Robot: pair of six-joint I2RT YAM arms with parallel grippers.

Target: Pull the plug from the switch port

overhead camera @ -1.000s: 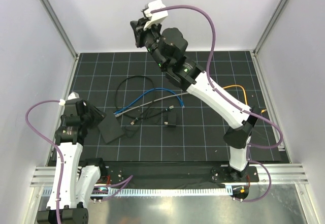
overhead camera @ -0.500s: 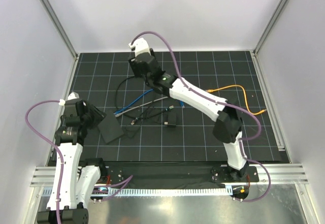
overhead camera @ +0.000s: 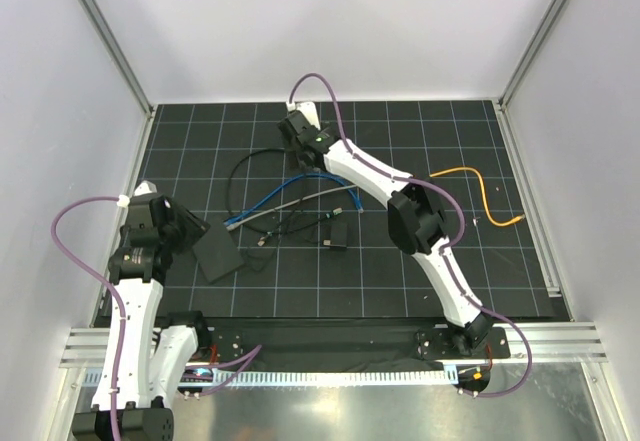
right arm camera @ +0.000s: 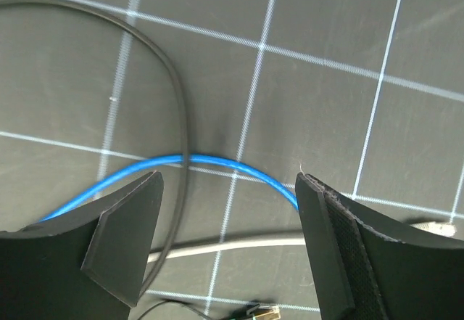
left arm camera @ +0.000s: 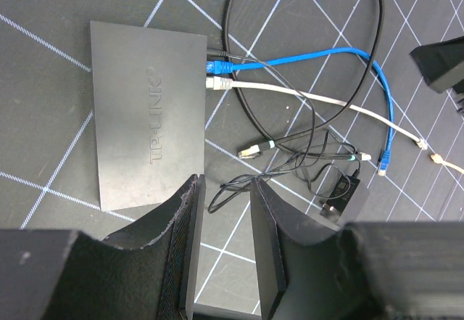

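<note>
The part of the black cable between blue and grey cables comes next: my right gripper lowers and draws back onto it, because the black cable runs below my open fingers.
The switch (left arm camera: 148, 117) is a flat black box lying at the left of the mat (overhead camera: 218, 253). A blue plug (left arm camera: 215, 66) and a pale grey plug (left arm camera: 217, 84) sit in sockets on its edge, with a black lead entering just above them. My left gripper (left arm camera: 225, 189) hovers beside the switch's near corner (overhead camera: 188, 233), its jaws partly open with only floor between them. My right gripper (right arm camera: 228, 186) hangs wide open low over the blue cable (right arm camera: 217, 164), at the back of the mat (overhead camera: 296, 139), holding nothing.
A black cable (right arm camera: 181, 117) loops across the blue one, and the grey cable (right arm camera: 217, 246) runs below it. A small black block (overhead camera: 338, 236) with thin leads lies mid-mat. An orange cable (overhead camera: 470, 176) lies at the right. Walls enclose the mat on three sides.
The right arm has swung down from high at the back to just above the cables, and its jaws have gone from shut to wide open. The left arm has not moved.
</note>
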